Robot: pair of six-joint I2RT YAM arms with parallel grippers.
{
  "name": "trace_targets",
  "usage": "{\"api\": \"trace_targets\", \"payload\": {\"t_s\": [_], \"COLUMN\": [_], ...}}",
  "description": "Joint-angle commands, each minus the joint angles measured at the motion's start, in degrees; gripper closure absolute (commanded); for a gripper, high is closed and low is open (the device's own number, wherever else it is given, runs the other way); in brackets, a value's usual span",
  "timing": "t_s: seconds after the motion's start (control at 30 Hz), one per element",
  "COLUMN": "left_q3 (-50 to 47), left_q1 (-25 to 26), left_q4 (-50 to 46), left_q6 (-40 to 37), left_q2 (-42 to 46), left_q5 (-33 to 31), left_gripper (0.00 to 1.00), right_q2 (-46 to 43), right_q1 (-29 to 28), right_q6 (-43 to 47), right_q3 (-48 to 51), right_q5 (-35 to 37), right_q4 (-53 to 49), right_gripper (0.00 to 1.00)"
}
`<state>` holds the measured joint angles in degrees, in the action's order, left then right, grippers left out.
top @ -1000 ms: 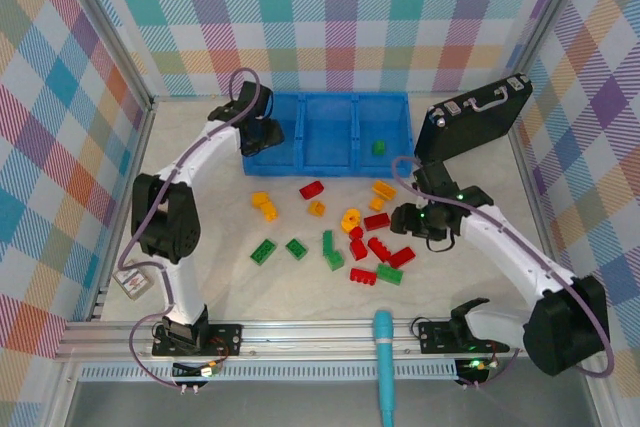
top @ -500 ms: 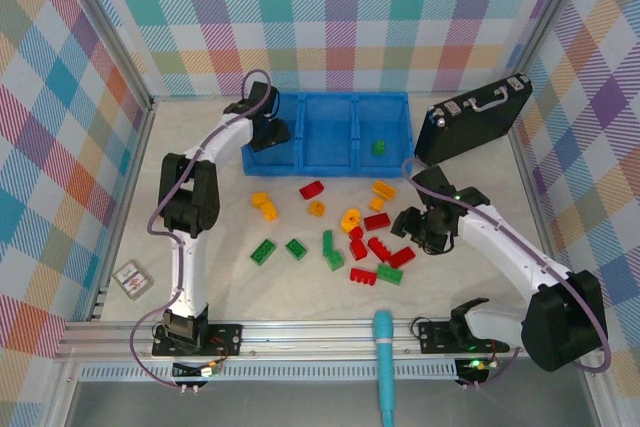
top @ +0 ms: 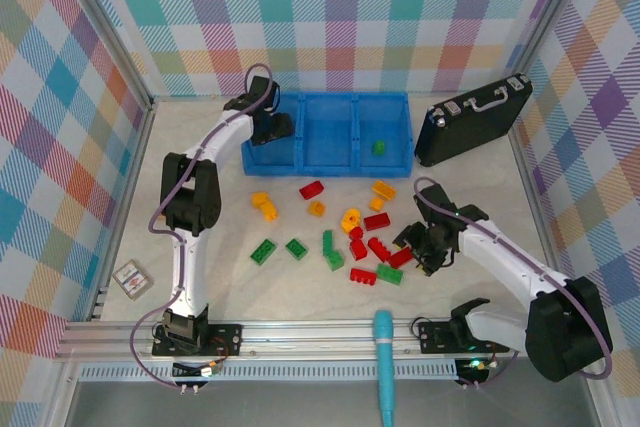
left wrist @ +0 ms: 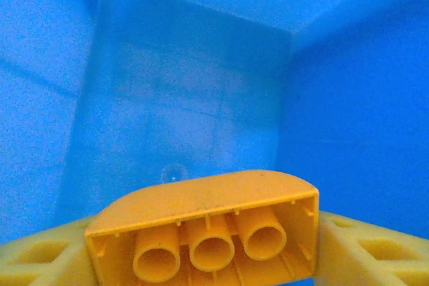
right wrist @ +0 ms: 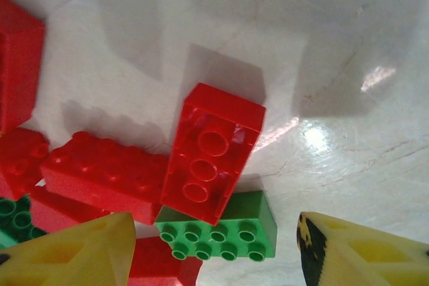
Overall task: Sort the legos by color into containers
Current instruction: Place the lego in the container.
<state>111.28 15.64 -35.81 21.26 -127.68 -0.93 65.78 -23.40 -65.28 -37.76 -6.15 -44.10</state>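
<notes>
I will next lower the open fingers of my right gripper around the upturned red lego [right wrist: 214, 159], whose far end pokes over bare table, and then close them.
The blue bin [top: 330, 98] stands at the back, and one green lego [top: 379, 147] lies in its right compartment. My left gripper [top: 271, 131] reaches into the left compartment. In the left wrist view it [left wrist: 201, 249] is shut on a yellow-orange lego [left wrist: 201, 202], underside toward the camera, above the blue floor [left wrist: 181, 98]. Red, green and yellow legos lie loose on the table before the bin. My right gripper [top: 424, 250] hangs open at the right edge of that cluster. In the right wrist view it [right wrist: 214, 259] stands over an upturned red lego [right wrist: 214, 159] leaning on a green lego [right wrist: 224, 232].
A black hard case [top: 470, 127] leans at the back right, close to the bin. A blue-handled tool [top: 383, 367] lies on the front rail, and a small card [top: 132, 277] lies at the left wall. More red legos [right wrist: 100, 175] crowd the right gripper's left finger [right wrist: 67, 252].
The left arm has swung in, carrying its gripper further over the left compartment. The right gripper has moved nearer and lower, down to the red and green legos.
</notes>
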Motion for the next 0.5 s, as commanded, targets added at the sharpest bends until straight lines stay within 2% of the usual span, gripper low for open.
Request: {"api": "trace_targets", "payload": {"t_s": [0.0, 0.17, 0.47], "left_q3": [1.96, 4.44, 5.79], "left_q1": [-0.33, -0.31, -0.26], "left_q4": [-0.49, -2.13, -2.46], "left_q6": [-2.25, -4.10, -7.19], "left_q2": [0.94, 2.46, 10.46], "left_q5": [0.97, 1.70, 3.47], "left_gripper": [0.25, 0.18, 0.18], "right_q2": [-0.67, -0.78, 0.24], "right_q1": [-0.24, -0.25, -0.24], "right_q6": [-5.81, -7.31, -9.62], "right_q3": [2.20, 2.86, 4.14], "right_q5": [-2.10, -0.21, 1.71], "right_q4": [3.21, 2.79, 4.85], "right_gripper": [0.34, 0.34, 0.34]}}
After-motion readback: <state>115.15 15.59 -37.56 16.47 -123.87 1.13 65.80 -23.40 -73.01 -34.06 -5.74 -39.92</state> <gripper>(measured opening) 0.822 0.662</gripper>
